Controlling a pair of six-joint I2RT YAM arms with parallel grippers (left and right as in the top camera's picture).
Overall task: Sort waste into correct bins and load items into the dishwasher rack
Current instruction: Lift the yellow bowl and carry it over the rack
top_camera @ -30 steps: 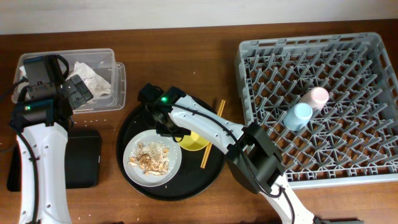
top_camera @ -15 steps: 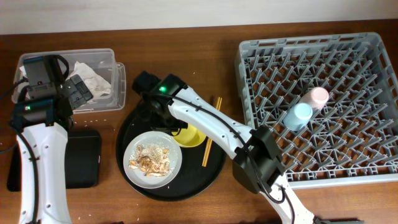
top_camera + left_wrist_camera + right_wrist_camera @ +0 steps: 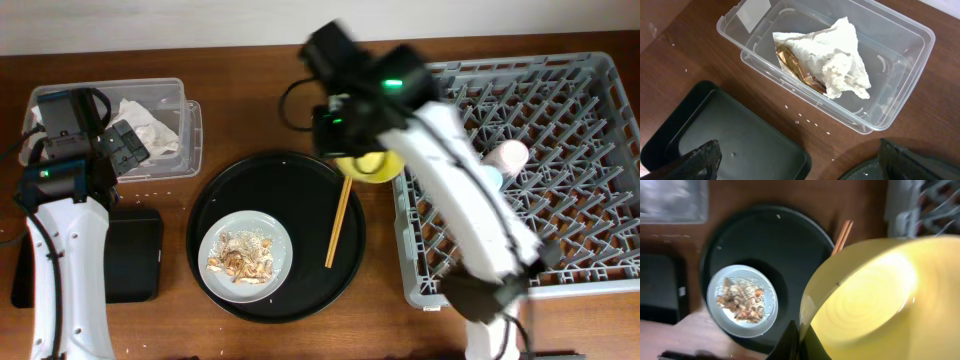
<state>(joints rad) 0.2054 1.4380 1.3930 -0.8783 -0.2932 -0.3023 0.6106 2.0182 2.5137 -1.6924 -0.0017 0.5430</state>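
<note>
I next need to bring my right gripper back, tilt it, lower the yellow bowl into the rack's near corner beside the round tray and let go, because that corner is empty.
My right gripper is shut on the rim of the yellow bowl, held in the air beside the grey dishwasher rack's left edge; the bowl fills the lower right of the right wrist view. The grey-white plate with flaky scraps and the chopsticks lie on the round black tray. The pink cup lies in the rack; the blue cup is mostly hidden by my arm. My left gripper is open and empty between the clear box and the shallow black tray. The napkin and brown wrapper lie in the box.
The clear box stands at the back left, the shallow black tray in front of it. The round tray sits mid-table between them and the rack. My right arm stretches over the rack's left part.
My right gripper has lifted the yellow bowl off the round tray and carried it back and right, to the rack's left edge. The left arm has not moved.
</note>
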